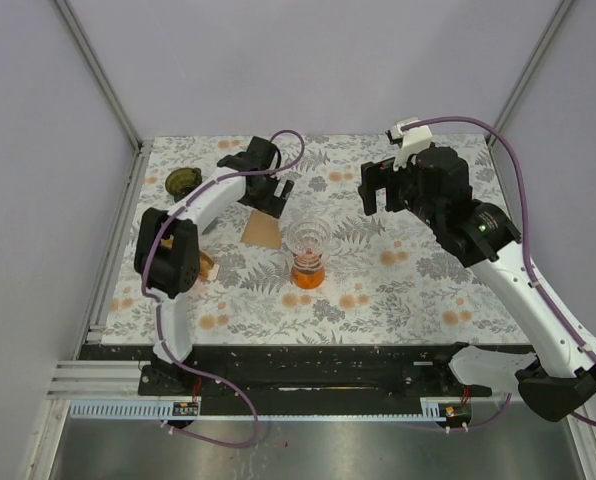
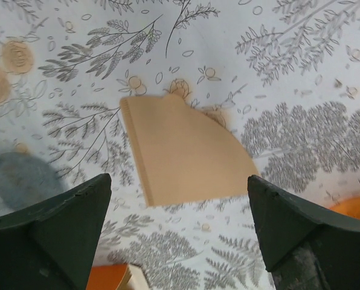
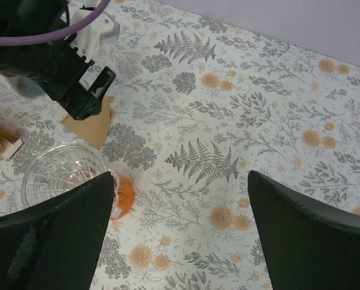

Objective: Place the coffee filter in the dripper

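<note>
My left gripper lowers its fingers to the cloth astride the filter next, then closes.
A tan, fan-shaped paper coffee filter [image 1: 262, 231] lies flat on the flowered cloth. It fills the middle of the left wrist view [image 2: 183, 151] and peeks out in the right wrist view [image 3: 89, 125]. A clear glass dripper [image 1: 307, 240] stands on an orange base [image 1: 307, 273] just right of the filter; it shows in the right wrist view [image 3: 62, 175]. My left gripper [image 1: 275, 196] is open and empty, hovering above the filter's far edge [image 2: 180, 226]. My right gripper [image 1: 376, 190] is open and empty, raised over the table right of the dripper [image 3: 180, 217].
A dark green round lid [image 1: 182, 181] lies at the far left. An orange-and-tan holder with filters [image 1: 208, 266] sits beside the left arm. White walls and metal frame posts close in the table on three sides.
</note>
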{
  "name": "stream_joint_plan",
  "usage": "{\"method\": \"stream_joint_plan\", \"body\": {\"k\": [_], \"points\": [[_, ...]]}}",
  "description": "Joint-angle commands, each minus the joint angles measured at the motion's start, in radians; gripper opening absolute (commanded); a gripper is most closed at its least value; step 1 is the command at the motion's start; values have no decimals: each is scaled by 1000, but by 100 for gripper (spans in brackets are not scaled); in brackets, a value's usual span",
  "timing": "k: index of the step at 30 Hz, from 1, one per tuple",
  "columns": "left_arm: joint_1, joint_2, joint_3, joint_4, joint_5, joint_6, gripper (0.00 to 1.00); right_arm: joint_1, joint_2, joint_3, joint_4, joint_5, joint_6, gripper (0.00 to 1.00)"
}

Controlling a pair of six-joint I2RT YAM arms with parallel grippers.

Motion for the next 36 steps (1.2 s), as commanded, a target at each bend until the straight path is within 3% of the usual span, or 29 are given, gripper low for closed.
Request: {"method": "stream_joint_plan", "body": {"k": [1, 8, 16, 29, 36], "points": [[6, 114, 115, -21, -33, -104, 99, -14, -4, -19, -8, -25, -15, 100], [9, 238, 169, -51, -104, -135, 99, -18, -4, -34, -11, -62, -56, 100], [39, 306, 147, -87, 92, -187, 99, -18, -6, -42, -12, -49, -58, 99], [44, 333, 61, -61, 145, -173, 98, -18, -23, -63, 0, -56, -62, 99], [21, 370, 61, -83, 148, -104, 72, -20, -38, -68, 8, -53, -64, 99]]}}
